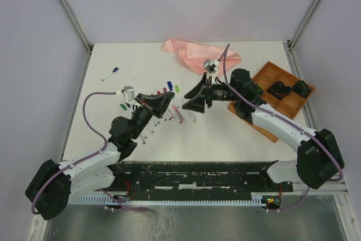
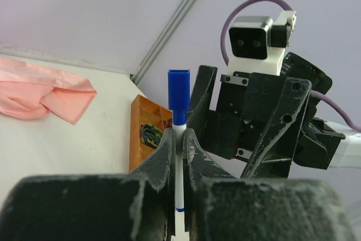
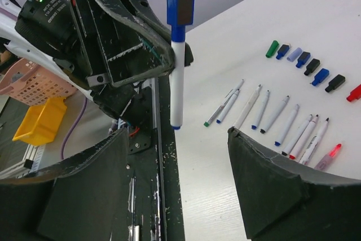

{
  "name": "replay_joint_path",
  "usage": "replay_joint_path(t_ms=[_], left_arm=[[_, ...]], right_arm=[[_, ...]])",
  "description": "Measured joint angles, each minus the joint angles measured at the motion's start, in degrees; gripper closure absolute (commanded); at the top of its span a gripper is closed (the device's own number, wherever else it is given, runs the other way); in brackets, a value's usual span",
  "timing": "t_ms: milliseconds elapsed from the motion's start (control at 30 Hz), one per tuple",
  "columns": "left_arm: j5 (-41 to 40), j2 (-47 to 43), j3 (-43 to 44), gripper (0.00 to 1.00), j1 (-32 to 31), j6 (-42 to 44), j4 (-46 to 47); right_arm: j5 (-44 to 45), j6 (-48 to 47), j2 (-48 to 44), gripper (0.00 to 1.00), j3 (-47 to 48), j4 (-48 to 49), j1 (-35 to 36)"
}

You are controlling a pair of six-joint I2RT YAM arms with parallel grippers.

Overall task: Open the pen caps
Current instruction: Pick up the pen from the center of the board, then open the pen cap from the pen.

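Note:
My right gripper will next move toward the left gripper and close around the white pen body's lower end [image 3: 176,109], which hangs bare below the left gripper's fingers.
My left gripper [image 2: 180,138] is shut on a white pen barrel [image 2: 180,156], held upright with its blue cap [image 2: 179,95] sticking out above the fingertips. In the right wrist view the same pen [image 3: 176,83] and blue cap [image 3: 180,1] hang from the left gripper [image 3: 127,32]. My right gripper [image 3: 177,159] is open and empty, facing the pen a short way off. Loose pen caps [image 3: 304,63] in green, blue, navy, black and red lie in a row on the table, with uncapped pens [image 3: 276,117] beside them. In the top view both grippers, left [image 1: 171,95] and right [image 1: 188,101], meet mid-table.
A pink cloth [image 1: 197,53] lies at the back. A wooden tray [image 1: 265,77] with dark objects stands at the right. One capped pen [image 1: 110,73] lies alone at the far left. A pink basket [image 3: 28,83] and yellow bin [image 3: 34,122] sit off the table.

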Motion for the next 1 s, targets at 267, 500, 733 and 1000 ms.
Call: replay_joint_path(t_ms=[267, 500, 733, 1000], left_arm=[[-0.17, 4.85, 0.02, 0.97, -4.17, -1.07, 4.24], [-0.35, 6.69, 0.35, 0.97, -6.21, -1.49, 6.19], [-1.62, 7.19, 0.44, 0.66, -6.38, -1.73, 6.62], [-2.86, 4.00, 1.03, 0.01, -6.60, -3.63, 1.84]], right_arm=[[4.02, -0.20, 0.57, 0.39, -0.09, -0.68, 2.80], [4.35, -1.57, 0.59, 0.62, -0.04, -2.82, 3.54], [3.76, -2.34, 0.68, 0.97, 1.05, -4.79, 3.96], [2.54, -6.91, 0.79, 1.00, 5.60, -12.72, 3.96]])
